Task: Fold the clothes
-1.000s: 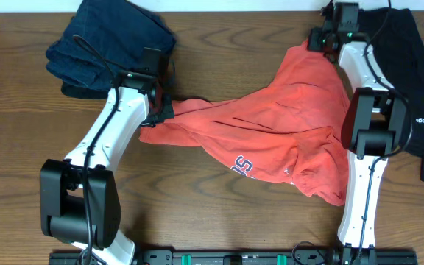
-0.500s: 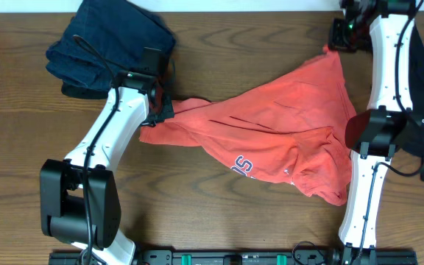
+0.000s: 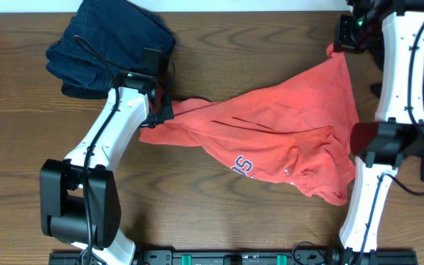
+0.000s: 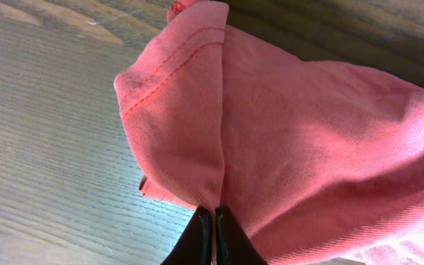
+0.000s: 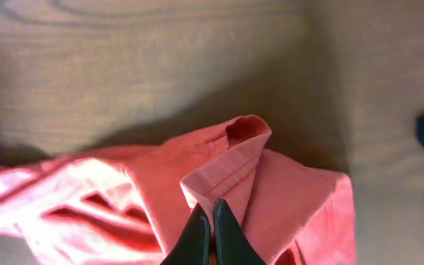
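Observation:
This end of the shirt already lies spread on the tabletop. My left gripper will next move slightly down with the pinched hemmed edge (image 3: 152, 133) (image 4: 210, 197) and let it go there.
The coral-red T-shirt (image 3: 285, 132) lies stretched across the middle of the table, with white-and-navy lettering near its lower edge. My left gripper (image 3: 160, 110) is shut on the shirt's left hemmed edge (image 4: 190, 103), fingertips pinched on the fabric (image 4: 213, 221). My right gripper (image 3: 337, 46) is shut on the shirt's far right corner and holds it lifted at the back of the table; the wrist view shows the hem (image 5: 234, 162) pinched between its fingers (image 5: 212, 217).
A dark navy denim garment (image 3: 112, 44) is bunched at the back left, just behind my left arm. A black shirt with a small white logo (image 3: 422, 96) lies at the right edge, beside my right arm. Bare wood shows along the front.
My right gripper has moved up and slightly to the right with the shirt corner. The left gripper has stayed in place.

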Robot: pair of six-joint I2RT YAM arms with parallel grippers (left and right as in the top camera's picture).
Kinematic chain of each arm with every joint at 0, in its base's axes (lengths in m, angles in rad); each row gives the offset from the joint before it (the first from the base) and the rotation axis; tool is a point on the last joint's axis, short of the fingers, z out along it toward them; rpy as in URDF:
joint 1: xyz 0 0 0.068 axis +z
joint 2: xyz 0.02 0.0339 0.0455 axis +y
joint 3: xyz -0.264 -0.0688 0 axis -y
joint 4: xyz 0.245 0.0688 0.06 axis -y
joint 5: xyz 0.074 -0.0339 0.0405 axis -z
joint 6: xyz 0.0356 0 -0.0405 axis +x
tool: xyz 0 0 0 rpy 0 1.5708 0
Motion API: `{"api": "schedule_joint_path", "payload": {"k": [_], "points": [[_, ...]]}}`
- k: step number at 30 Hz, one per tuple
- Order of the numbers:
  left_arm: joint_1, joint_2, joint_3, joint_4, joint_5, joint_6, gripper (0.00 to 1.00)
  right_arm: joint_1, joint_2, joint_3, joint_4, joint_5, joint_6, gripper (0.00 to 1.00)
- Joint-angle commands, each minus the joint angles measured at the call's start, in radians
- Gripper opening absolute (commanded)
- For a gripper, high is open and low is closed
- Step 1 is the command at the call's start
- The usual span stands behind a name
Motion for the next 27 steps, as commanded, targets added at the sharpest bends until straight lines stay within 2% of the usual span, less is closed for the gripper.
{"api": "schedule_joint_path", "payload": {"k": [1, 6, 14, 20, 27], "points": [[0.008, 0.013, -0.006, -0.005, -0.009, 0.012, 0.06, 0.029, -0.116, -0.169, -0.007, 0.107, 0.020, 0.01], [0.008, 0.013, -0.006, -0.005, -0.009, 0.013, 0.06, 0.036, -0.237, -0.523, 0.021, 0.143, 0.053, 0.02], [0.008, 0.013, -0.010, -0.008, -0.009, 0.013, 0.06, 0.018, -0.420, -1.063, 0.286, 0.164, 0.083, 0.01], [0.008, 0.021, -0.066, 0.035, -0.009, 0.027, 0.06, -0.013, -0.436, -1.209, 0.432, 0.150, 0.061, 0.01], [0.008, 0.023, -0.122, 0.056, -0.059, 0.054, 0.06, -0.016, -0.433, -1.269, 0.515, 0.148, 0.059, 0.01]]}}
